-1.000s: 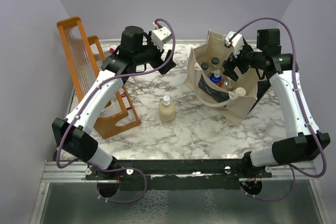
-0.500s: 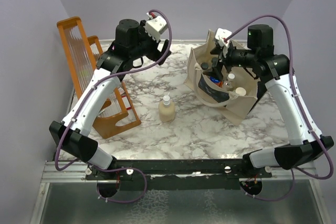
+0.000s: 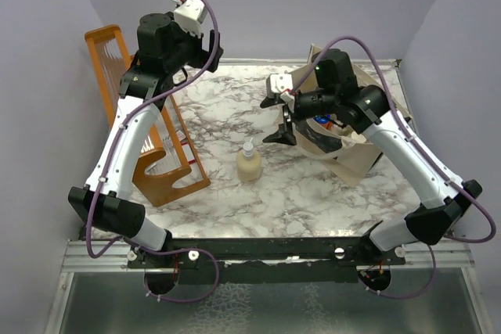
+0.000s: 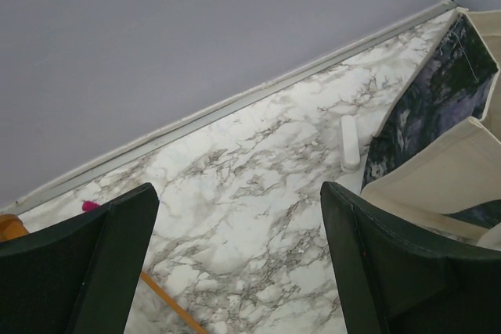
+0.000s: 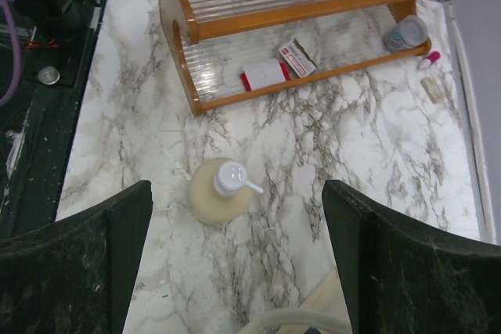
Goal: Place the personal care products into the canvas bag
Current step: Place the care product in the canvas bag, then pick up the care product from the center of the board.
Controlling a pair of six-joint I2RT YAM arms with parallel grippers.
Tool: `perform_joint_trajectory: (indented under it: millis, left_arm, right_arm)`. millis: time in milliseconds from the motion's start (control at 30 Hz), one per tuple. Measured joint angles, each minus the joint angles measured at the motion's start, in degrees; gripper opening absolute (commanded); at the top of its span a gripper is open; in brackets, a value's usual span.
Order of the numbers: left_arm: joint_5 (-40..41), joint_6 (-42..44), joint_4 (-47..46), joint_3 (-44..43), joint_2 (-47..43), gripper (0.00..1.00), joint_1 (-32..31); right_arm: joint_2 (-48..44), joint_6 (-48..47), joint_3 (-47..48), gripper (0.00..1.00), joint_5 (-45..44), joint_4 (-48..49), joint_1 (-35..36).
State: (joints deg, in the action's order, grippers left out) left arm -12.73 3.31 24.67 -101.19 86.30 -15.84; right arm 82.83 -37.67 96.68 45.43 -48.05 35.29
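Note:
The bottle's body is wider than its top part, so my right gripper will next go down around the bottle's pump head (image 3: 248,147) (image 5: 230,178), which is below it and to its left in the top view.
A beige pump bottle (image 3: 250,163) stands alone on the marble table (image 3: 235,111); in the right wrist view the bottle (image 5: 221,189) lies below and between my fingers. My right gripper (image 3: 278,119) hangs open just left of the canvas bag (image 3: 356,158), empty (image 5: 236,228). The right arm hides most of the bag's inside; a blue cap (image 3: 321,122) shows. My left gripper (image 3: 210,54) is open and empty, high over the far left of the table (image 4: 237,220). The bag's dark panel (image 4: 438,99) is at the right of the left wrist view. A squat silvery container (image 5: 405,34) lies by the rack.
The orange wooden rack (image 3: 149,146) stands along the left edge; its shelf holds small packets (image 5: 266,74). A small white object (image 4: 350,142) lies on the table beside the bag. A pink item (image 5: 429,59) lies near the back wall.
My right gripper has come out from over the bag and swung left toward the pump bottle. My left arm has drawn back, up and to the left.

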Motion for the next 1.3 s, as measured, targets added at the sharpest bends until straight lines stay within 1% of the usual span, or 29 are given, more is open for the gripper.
perform_joint_trajectory:
  millis: [167,433,633,1033,1300]
  left_arm:
    - [0.24,-2.25,-0.24,-1.42,0.04,0.88,1.55]
    - [0.39,-3.69,-1.01,-2.51,0.07,0.90,2.89]
    - [0.44,-3.80,-1.03,-2.51,0.07,0.91,3.50]
    - [0.55,-3.67,-1.09,-2.51,0.07,0.91,3.89]
    - [0.28,-3.41,-1.09,-2.51,0.07,0.91,4.20]
  right_arm:
    - [3.23,-1.05,0.00,0.89,-0.90,0.24,4.57]
    - [6.14,-1.68,-0.28,0.89,-2.34,2.82,7.72]
    - [7.89,-1.62,-1.09,0.89,-2.47,5.01,8.39]
    - [10.19,-0.98,-5.86,0.88,-2.49,9.64,8.66]
    - [12.33,-2.67,-6.78,0.81,-3.17,9.94,8.70]
